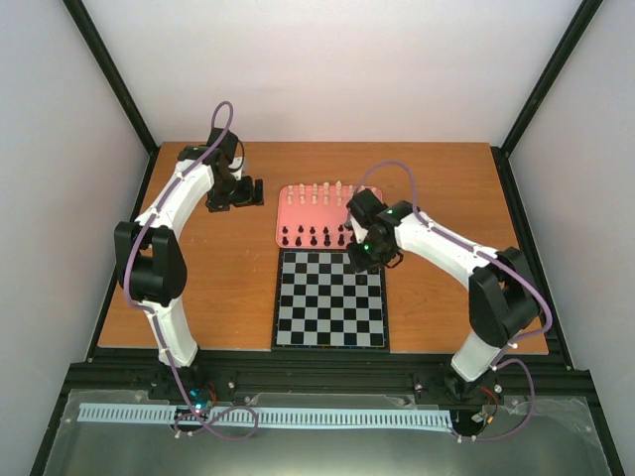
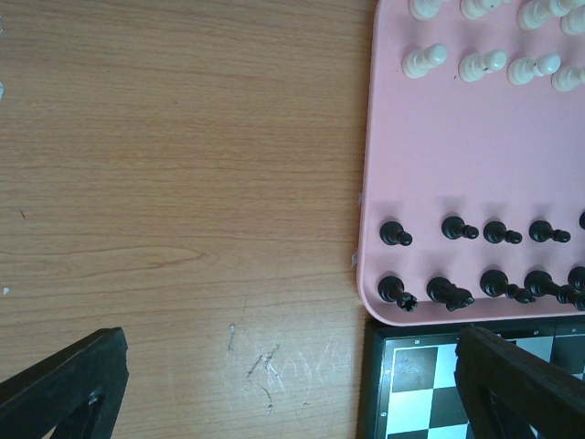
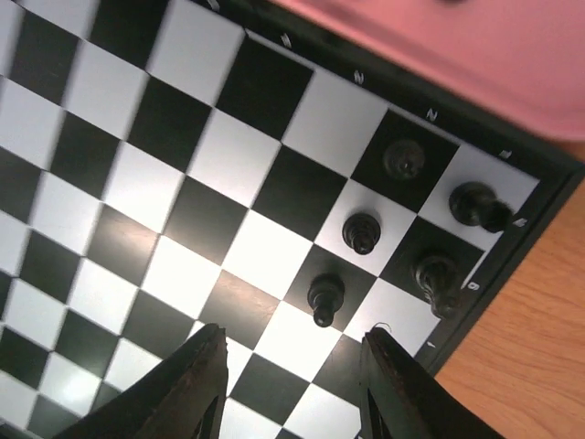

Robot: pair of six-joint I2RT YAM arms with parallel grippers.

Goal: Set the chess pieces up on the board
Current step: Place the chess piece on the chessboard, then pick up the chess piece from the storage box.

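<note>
Next, my right gripper moves outward and down onto the black piece by the tray's (image 3: 452, 2) near rim, as that piece stands outward of the gripper and below it.
The board (image 1: 330, 297) lies flat at the table's near middle, and the pink tray (image 1: 294, 213) touches its far edge. Cream chess pieces (image 1: 316, 192) and black ones (image 1: 313, 236) stand in rows in the tray. In the right wrist view several black pieces (image 3: 362, 231) stand at one corner of the board (image 3: 228, 155). My right gripper (image 3: 292, 337) hangs open just above that corner, with a black pawn (image 3: 324, 297) standing free beyond its tips. The left gripper (image 2: 291, 352) is open over bare wood, left of the tray (image 2: 439, 146) and the board's corner (image 2: 420, 384).
The wooden table (image 1: 218, 278) is ringed by a black frame, with white walls on three sides. In the left wrist view black pieces (image 2: 396, 234) stand in two rows near the tray's near rim, and cream ones (image 2: 425, 61) stand farther back.
</note>
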